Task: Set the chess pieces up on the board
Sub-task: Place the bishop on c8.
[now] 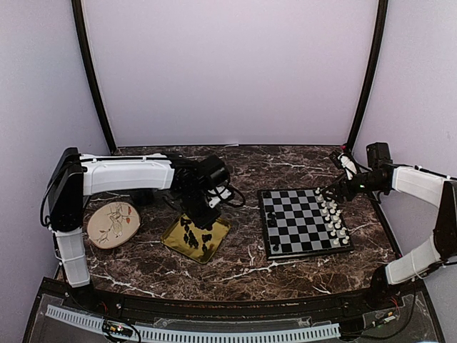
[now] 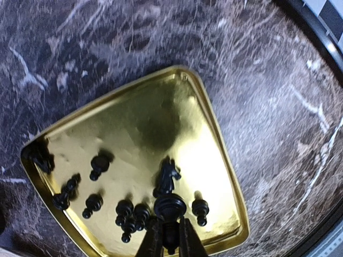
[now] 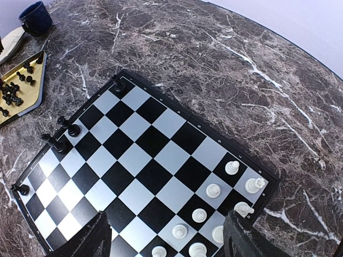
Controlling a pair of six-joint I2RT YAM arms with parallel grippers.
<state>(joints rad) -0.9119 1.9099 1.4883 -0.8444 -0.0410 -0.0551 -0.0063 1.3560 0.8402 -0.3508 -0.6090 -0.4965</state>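
Note:
The robot next needs to move its left gripper across from the tray and then down beside the middle black pair, where edge squares of the board are empty.
My left gripper (image 2: 170,231) is shut on a black chess piece (image 2: 170,206) and holds it just above the gold tray (image 2: 161,123), as the top view also shows (image 1: 205,214). Several black pieces, among them a knight (image 2: 168,176), lie in that tray. The board (image 1: 300,227) sits at the right, with white pieces (image 1: 333,218) along its right side. A few black pieces (image 1: 271,218) stand on its left side. My right gripper (image 1: 330,191) hangs open over the white side (image 3: 166,243) with nothing between its fingers.
A round floral plate (image 1: 113,223) lies left of the tray (image 1: 218,232). A dark blue cup (image 3: 36,16) stands beyond the tray in the right wrist view. Marble tabletop (image 1: 243,264) spreads between tray and board.

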